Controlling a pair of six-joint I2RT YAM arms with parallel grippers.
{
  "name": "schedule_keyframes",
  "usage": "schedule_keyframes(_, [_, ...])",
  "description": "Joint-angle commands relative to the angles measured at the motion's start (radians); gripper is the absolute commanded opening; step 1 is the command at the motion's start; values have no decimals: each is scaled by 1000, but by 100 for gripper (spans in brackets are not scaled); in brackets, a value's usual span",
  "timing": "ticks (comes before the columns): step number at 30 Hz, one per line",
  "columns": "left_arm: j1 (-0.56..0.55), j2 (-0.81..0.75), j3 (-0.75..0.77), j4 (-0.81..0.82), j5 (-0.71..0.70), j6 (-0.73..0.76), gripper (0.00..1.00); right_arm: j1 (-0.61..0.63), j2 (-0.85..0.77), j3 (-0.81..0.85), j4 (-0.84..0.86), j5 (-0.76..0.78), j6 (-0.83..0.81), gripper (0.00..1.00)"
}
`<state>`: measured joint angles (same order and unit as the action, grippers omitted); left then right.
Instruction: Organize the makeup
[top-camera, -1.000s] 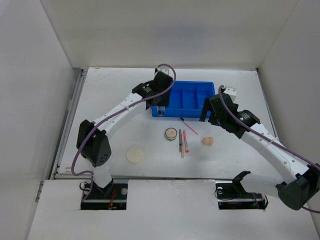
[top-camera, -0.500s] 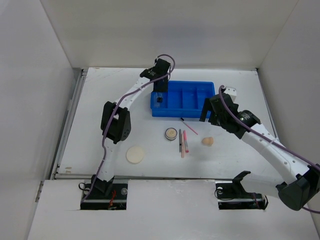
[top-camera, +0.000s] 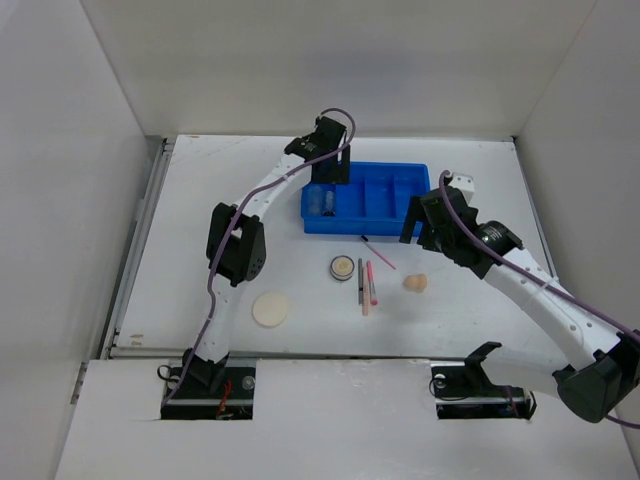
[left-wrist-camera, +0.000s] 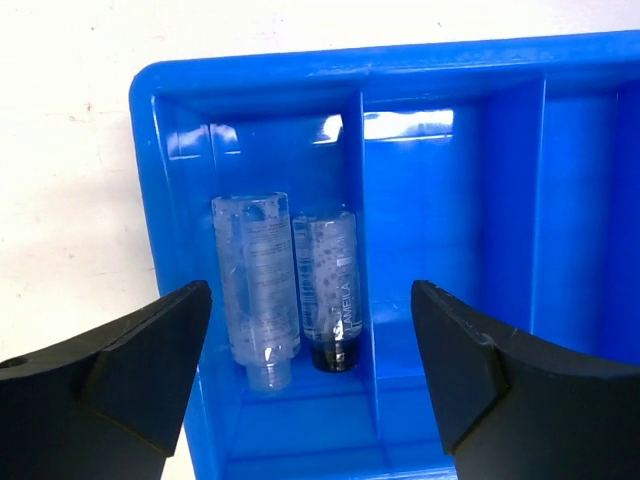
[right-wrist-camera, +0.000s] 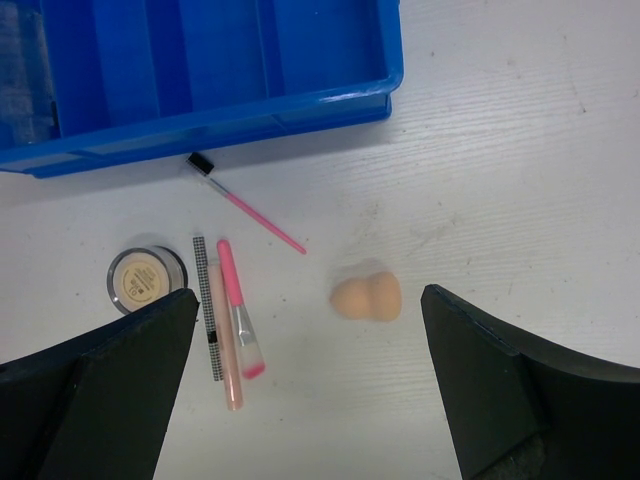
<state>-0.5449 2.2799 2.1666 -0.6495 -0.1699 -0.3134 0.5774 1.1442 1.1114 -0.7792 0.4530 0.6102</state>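
The left gripper needs to move back and down onto the cream puff's edge by the compact, because the puff is below and back of the gripper, outside the tray.
My left gripper (left-wrist-camera: 310, 300) hangs open over the leftmost compartment of the blue tray (left-wrist-camera: 150, 200). Two clear tubes lie there side by side, one with a clear cap (left-wrist-camera: 255, 285) and one with a dark cap (left-wrist-camera: 330, 290); neither finger touches them. Open and empty, my right gripper (right-wrist-camera: 310, 295) hovers above the table over the peach sponge (right-wrist-camera: 367, 297). Left of the sponge lie the pink-handled brush, peach pencil and dark pencil (right-wrist-camera: 225, 310), the round compact (right-wrist-camera: 145, 279) and a thin pink wand (right-wrist-camera: 245, 205). The cream puff (top-camera: 270, 309) rests near the left arm.
The tray (top-camera: 365, 228) stands at the back centre of the white table, its other compartments showing only blue. White walls close in the back and both sides. The left arm's elbow (top-camera: 235, 245) stands high between the puff and the tray.
My left gripper moved back over the tray's left compartment and opened, leaving the dark-capped tube beside the other one. The right arm has not moved.
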Motion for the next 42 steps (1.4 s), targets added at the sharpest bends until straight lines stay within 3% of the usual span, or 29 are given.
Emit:
schedule_keyframes(1, [-1, -101, 16, -16, -23, 4, 79, 7, -23, 7, -3, 9, 10, 100])
schedule_keyframes(3, [-1, -175, -17, -25, -46, -19, 72, 7, -32, 7, -3, 9, 19, 100])
schedule_keyframes(6, [-47, -371, -225, 32, -69, -41, 63, 7, -41, -2, 6, 9, 19, 100])
schedule_keyframes(8, [-78, -489, -458, 74, -95, -59, 57, 7, -41, -11, 18, 9, 19, 100])
schedule_keyframes(9, [-111, -599, -535, 102, -106, -59, 57, 7, -41, -22, 18, 9, 19, 100])
schedule_keyframes(14, [-173, -838, -981, 79, -155, -196, 56, 7, -32, -33, 66, -14, 19, 100])
schedule_keyframes(21, [-266, -996, -1306, 63, -155, -404, 52, 7, 0, -42, 101, -42, 10, 100])
schedule_keyframes(24, [-319, -968, -1340, 48, -195, -461, 59, 7, 20, -42, 112, -51, 10, 100])
schedule_keyframes(28, [-363, -896, -1352, 48, -250, -495, 60, 16, 29, -33, 112, -62, 10, 100])
schedule_keyframes(40, [-363, -740, -1372, 114, -250, -517, 48, 16, 29, -24, 103, -62, 0, 100])
schedule_keyframes(42, [-363, -714, -1372, 114, -250, -526, 39, 16, 29, -24, 103, -62, 0, 100])
